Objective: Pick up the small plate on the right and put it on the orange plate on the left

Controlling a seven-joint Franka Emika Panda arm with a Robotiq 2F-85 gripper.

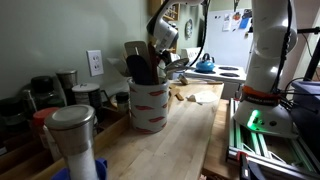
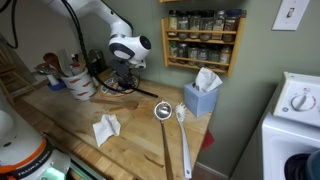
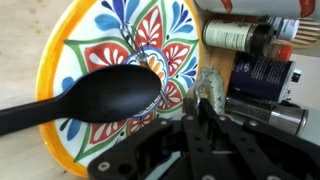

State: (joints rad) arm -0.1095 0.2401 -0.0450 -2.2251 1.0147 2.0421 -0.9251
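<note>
I will lower my gripper toward the flowered part beside the black spoon to release; the spoon leaves that side of the orange-rimmed plate [image 3: 150, 35] open.
In the wrist view an orange-rimmed plate [image 3: 150, 35] with a bright flower pattern lies on the wooden counter, and a black spoon [image 3: 100, 95] rests across it. My gripper [image 3: 203, 100] hangs at the plate's right edge. Its fingers are close together on a thin pale grey-green piece [image 3: 207, 82], which seems to be the small plate seen edge-on. In both exterior views the gripper [image 2: 125, 75] [image 1: 165, 45] is at the back of the counter beside the utensil crock; the plates are hard to make out there.
A red-and-white utensil crock [image 1: 150, 105] [image 2: 78, 82] stands near the gripper. Spice jars [image 3: 240, 38] stand just beyond the plate. On the counter lie a crumpled napkin [image 2: 106, 128], a metal strainer [image 2: 163, 110], a white spoon [image 2: 183, 130] and a blue tissue box [image 2: 200, 98].
</note>
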